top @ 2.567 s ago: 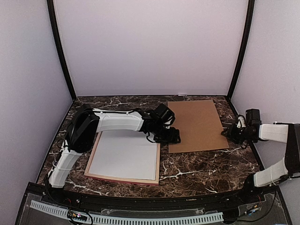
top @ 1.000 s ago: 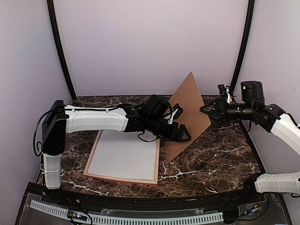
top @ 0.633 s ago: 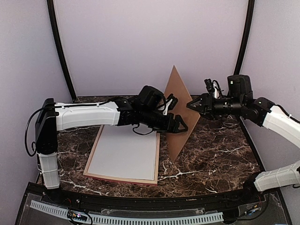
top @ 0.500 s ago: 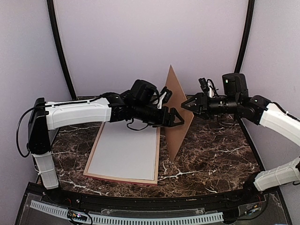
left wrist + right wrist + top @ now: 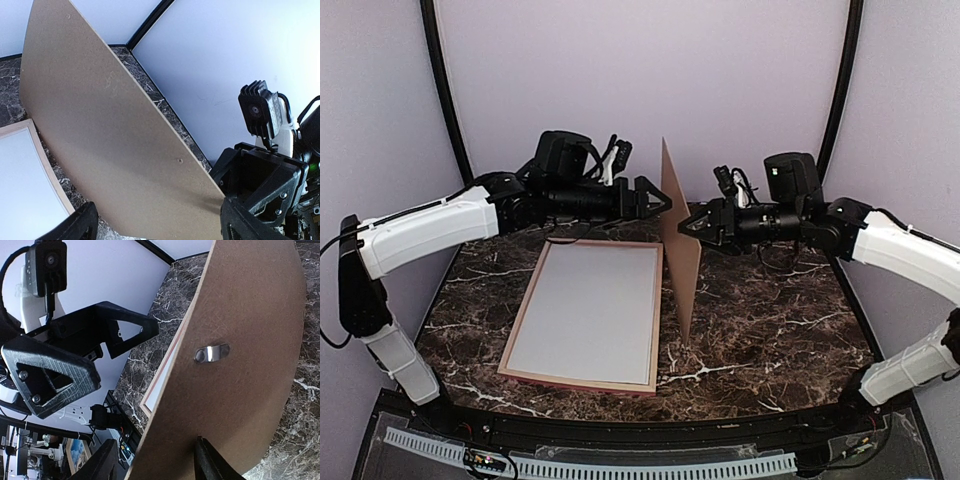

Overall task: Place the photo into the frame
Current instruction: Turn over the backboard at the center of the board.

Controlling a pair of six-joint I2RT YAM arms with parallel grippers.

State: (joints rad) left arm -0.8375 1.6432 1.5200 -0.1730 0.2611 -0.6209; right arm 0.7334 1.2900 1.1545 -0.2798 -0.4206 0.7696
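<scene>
The left gripper will next move gently toward the frame (image 5: 585, 381) to get its fingers on both sides of the board's upper edge (image 5: 666, 178), which is close in front of the gripper, with the board's side across the open fingers.
The pink frame (image 5: 585, 381) lies flat on the table, and a plain white sheet (image 5: 590, 310) fills it; no printed side shows. The brown backing board (image 5: 675, 250) stands nearly upright on its lower corner by the frame's right rail. My right gripper (image 5: 695, 226) is partly open at the board's upper right edge; in the right wrist view (image 5: 155, 460) the board (image 5: 240, 390) passes between its fingers. My left gripper (image 5: 655, 203) is open against the board's left face; its wrist view (image 5: 155, 225) shows the board (image 5: 100, 140) and a frame corner (image 5: 45, 165).
A metal turn clip (image 5: 212, 352) sits on the board's right face. Marble table (image 5: 770, 320) lies bare to the right of the board. Black posts and pale walls close the back and sides. The frame's rail (image 5: 160, 385) shows beyond the board's edge.
The backing board went from flat on the table to upright on its corner and swung left toward the frame. Both arms rose; the left gripper drew up and back from it.
</scene>
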